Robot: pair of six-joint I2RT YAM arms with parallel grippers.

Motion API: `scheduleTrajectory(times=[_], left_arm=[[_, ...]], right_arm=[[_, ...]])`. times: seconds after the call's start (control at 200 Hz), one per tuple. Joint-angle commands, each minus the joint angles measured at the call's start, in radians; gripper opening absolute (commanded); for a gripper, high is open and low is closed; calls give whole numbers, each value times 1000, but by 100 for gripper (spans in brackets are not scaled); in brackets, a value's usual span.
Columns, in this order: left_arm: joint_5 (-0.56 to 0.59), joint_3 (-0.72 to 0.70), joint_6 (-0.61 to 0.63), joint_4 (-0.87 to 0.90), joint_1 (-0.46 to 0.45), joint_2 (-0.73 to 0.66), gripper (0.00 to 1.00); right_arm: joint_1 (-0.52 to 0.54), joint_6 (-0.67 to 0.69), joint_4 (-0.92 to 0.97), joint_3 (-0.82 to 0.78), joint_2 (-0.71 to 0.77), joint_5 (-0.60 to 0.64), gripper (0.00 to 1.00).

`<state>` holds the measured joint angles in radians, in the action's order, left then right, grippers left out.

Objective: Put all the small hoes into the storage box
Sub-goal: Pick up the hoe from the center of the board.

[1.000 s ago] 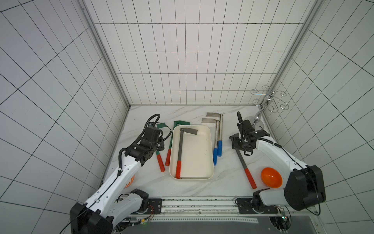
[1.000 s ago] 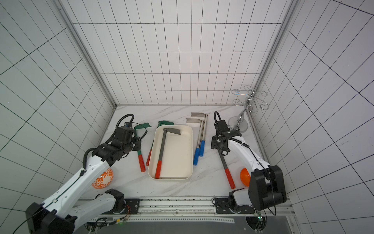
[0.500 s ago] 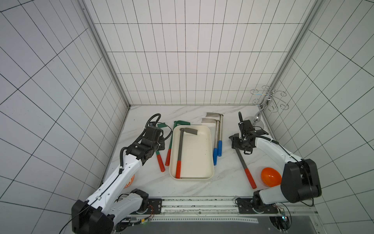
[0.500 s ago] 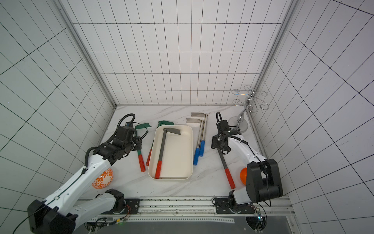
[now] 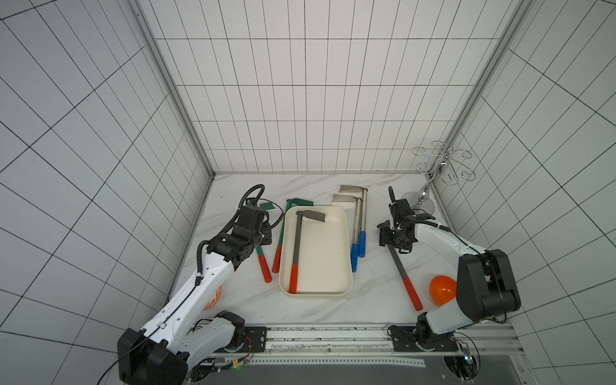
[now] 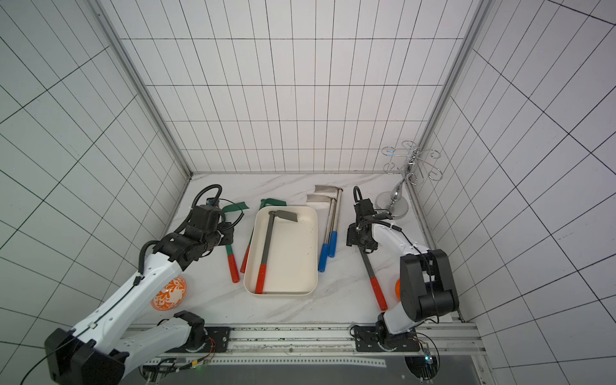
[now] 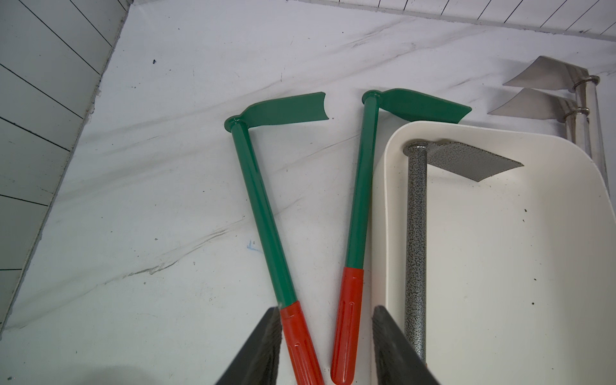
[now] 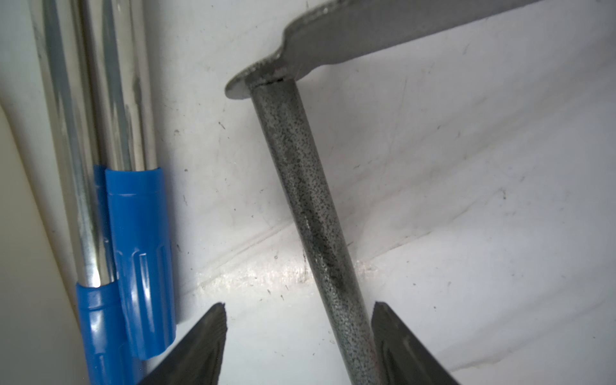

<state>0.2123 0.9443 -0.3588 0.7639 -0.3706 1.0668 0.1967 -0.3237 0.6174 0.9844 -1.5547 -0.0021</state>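
My right gripper lowers its open fingers astride the grey hoe's handle on the table next, near its blade (image 8: 324, 253) below it. It eases toward the blue grips and closes.
The cream-white storage box (image 5: 328, 263) (image 6: 295, 263) (image 7: 500, 266) lies mid-table and holds one grey hoe (image 5: 296, 246) (image 7: 416, 216) with a red grip. To its right, a second grey hoe (image 5: 398, 266) (image 6: 368, 266) (image 8: 306, 186) lies on the table. My right gripper (image 5: 395, 241) (image 8: 300, 320) is open astride its shaft, which runs close to one finger. Two green hoes (image 5: 278, 246) (image 7: 256, 200) with red grips lie left of the box. My left gripper (image 5: 266, 236) (image 7: 328, 320) hangs open over both red grips.
Two chrome hoes with blue grips (image 5: 358, 230) (image 8: 110, 133) lie between the box and my right gripper. An orange bowl (image 5: 441, 290) sits by the right arm's base, a patterned orange bowl (image 6: 168, 293) under the left arm. A chrome rack (image 5: 440, 163) stands back right.
The right arm has shifted a little and its gripper sits slightly lower over the grey hoe's shaft. The left arm and all the hoes stay where they were.
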Motion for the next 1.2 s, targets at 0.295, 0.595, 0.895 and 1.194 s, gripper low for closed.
scheduleTrajectory(times=[0.295, 0.595, 0.895, 1.194], left_arm=[[2, 25, 1, -14, -2, 4, 47], [3, 21, 2, -15, -2, 1, 47], [1, 19, 1, -15, -2, -2, 47], [1, 15, 0, -14, -2, -6, 47]], right_arm=[[-5, 16, -44, -32, -91, -15, 65], [35, 5, -70, -5, -125, -124, 58], [62, -9, -58, 29, -160, -79, 56], [63, -8, -8, 40, -165, 34, 51]])
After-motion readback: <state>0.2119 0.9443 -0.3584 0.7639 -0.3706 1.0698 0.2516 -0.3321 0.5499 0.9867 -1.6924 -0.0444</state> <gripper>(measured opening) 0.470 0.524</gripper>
